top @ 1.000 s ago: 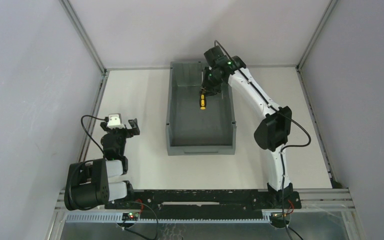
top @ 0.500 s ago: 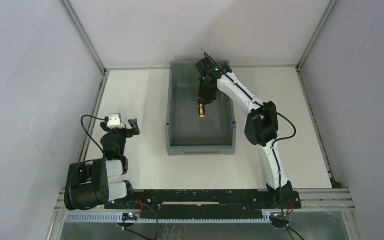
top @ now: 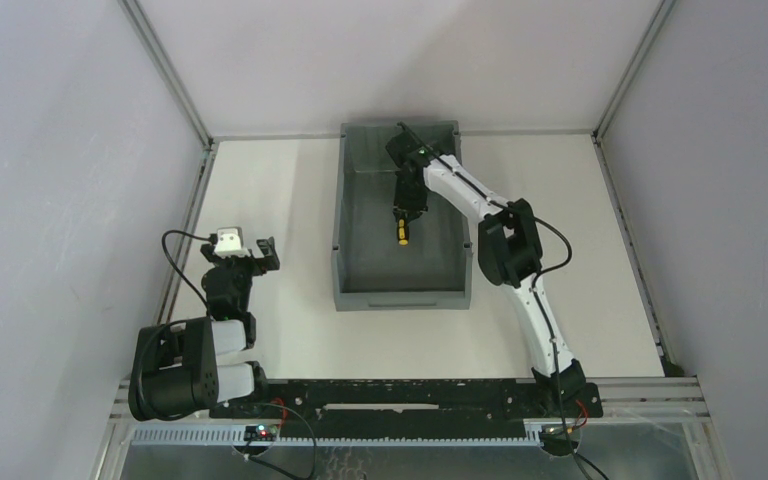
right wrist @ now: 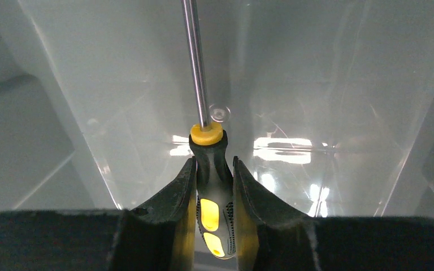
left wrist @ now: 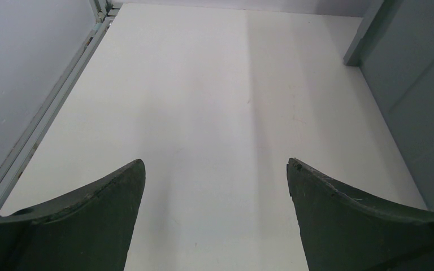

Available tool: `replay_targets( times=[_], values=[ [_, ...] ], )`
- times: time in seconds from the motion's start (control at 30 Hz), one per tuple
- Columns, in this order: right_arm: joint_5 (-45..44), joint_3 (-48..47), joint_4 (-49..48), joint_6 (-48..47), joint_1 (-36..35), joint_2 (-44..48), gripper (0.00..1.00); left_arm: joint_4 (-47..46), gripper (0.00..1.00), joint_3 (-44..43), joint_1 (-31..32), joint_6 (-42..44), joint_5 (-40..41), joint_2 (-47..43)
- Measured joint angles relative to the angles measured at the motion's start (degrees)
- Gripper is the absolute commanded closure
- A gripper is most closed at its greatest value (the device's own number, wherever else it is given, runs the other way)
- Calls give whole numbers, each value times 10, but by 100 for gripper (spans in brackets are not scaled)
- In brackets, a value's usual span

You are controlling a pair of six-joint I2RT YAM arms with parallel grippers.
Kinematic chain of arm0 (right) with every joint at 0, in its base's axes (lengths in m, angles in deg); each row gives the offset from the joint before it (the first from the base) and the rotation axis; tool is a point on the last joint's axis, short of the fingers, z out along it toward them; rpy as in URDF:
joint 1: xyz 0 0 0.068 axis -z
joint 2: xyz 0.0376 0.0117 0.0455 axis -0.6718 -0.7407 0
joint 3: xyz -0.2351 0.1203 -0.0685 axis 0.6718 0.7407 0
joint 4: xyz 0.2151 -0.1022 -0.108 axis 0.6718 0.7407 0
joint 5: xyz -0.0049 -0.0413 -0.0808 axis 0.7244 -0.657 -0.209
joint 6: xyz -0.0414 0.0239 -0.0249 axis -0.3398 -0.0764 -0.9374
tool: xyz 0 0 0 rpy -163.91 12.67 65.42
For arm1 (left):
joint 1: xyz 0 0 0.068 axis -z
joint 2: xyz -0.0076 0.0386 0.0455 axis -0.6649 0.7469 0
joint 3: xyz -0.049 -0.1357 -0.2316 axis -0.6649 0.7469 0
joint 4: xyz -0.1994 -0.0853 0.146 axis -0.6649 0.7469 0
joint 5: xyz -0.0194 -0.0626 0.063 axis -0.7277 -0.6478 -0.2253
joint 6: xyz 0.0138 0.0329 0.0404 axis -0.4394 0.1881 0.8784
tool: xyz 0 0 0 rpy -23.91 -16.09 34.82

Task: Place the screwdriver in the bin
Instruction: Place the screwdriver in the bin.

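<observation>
My right gripper lowers next until the screwdriver's handle nears the bin's shiny bottom and releases it there, since the screwdriver [top: 400,231] still hangs above that bottom.
The grey bin [top: 337,230] stands at the back middle of the table. My right gripper [top: 401,222] reaches into it over its right side and is shut on the screwdriver [top: 400,231], held over the bin's floor. In the right wrist view my right gripper [right wrist: 213,162] clamps the yellow-and-black handle of the screwdriver [right wrist: 211,186], its shaft pointing away over the bin's shiny floor [right wrist: 328,101]. My left gripper [top: 256,253] rests low at the left, open and empty; the left wrist view shows my left gripper [left wrist: 216,165] over bare table.
The bin's left outer wall [left wrist: 412,73] shows at the right of the left wrist view. A metal frame rail [left wrist: 45,118] runs along the table's left edge. Enclosure walls stand on three sides.
My right arm has swung left and drawn towards the near side, carrying the screwdriver from the bin's far end towards its middle and lower into it. The left arm has not moved.
</observation>
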Motion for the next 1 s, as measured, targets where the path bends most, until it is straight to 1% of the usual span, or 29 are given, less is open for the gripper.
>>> replay_targets(
  times=[0.43,0.53,0.67,0.8,0.9,1.0],
  values=[
    [7,1,-15,5,4,-33,100,0,0,0,0,0,0,0],
    [14,1,-16,9,7,-35,97,0,0,0,0,0,0,0],
    [18,2,-16,14,8,-36,89,0,0,0,0,0,0,0],
    [25,5,-16,16,10,-37,76,0,0,0,0,0,0,0],
    [29,5,-16,16,11,-38,64,0,0,0,0,0,0,0],
    [30,5,-16,17,11,-38,55,0,0,0,0,0,0,0]
  ],
)
